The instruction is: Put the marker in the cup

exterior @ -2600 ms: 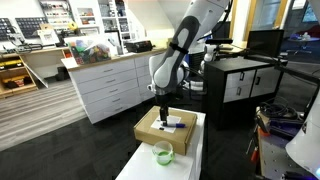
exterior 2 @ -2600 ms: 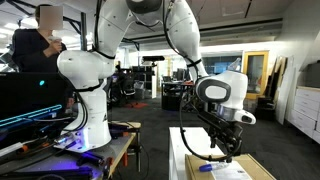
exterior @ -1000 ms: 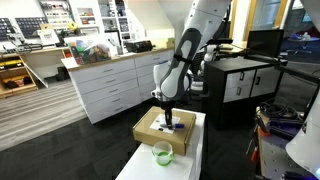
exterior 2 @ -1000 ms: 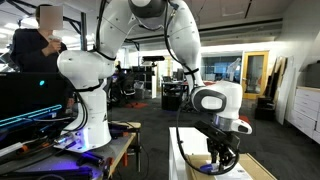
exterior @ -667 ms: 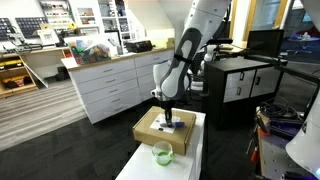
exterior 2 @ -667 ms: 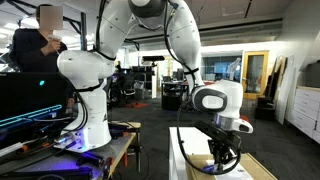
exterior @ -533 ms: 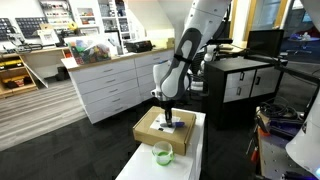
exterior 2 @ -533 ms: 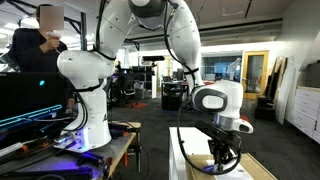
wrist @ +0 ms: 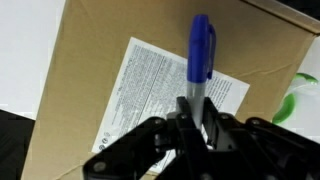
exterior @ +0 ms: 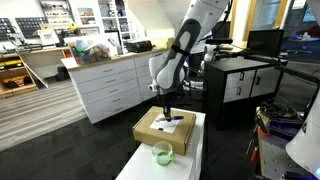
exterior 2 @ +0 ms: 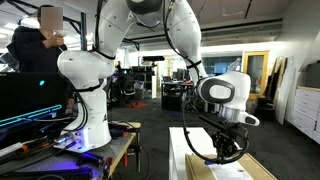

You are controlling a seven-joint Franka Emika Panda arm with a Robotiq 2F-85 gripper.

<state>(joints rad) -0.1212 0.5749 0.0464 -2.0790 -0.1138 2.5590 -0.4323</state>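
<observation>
The cup's opening lies below and to the gripper's right in the wrist view, so I should carry the marker past the box, lower it and release.
In the wrist view a slim marker with a blue cap and grey body stands between my fingers, and my gripper is shut on its grey end. Below it lies the tan cardboard box with a printed white sheet. The light-green cup peeks in at the right edge. In an exterior view my gripper is at the box top, and the cup stands on the white table in front of the box. In an exterior view my gripper is at the box top.
The box and cup rest on a narrow white table. White drawer cabinets stand behind, a black cabinet to one side. A person stands beyond the arm's base, holding something at chest height.
The jaws have shut on the marker at the box top, and the gripper has begun to lift it off the box.
</observation>
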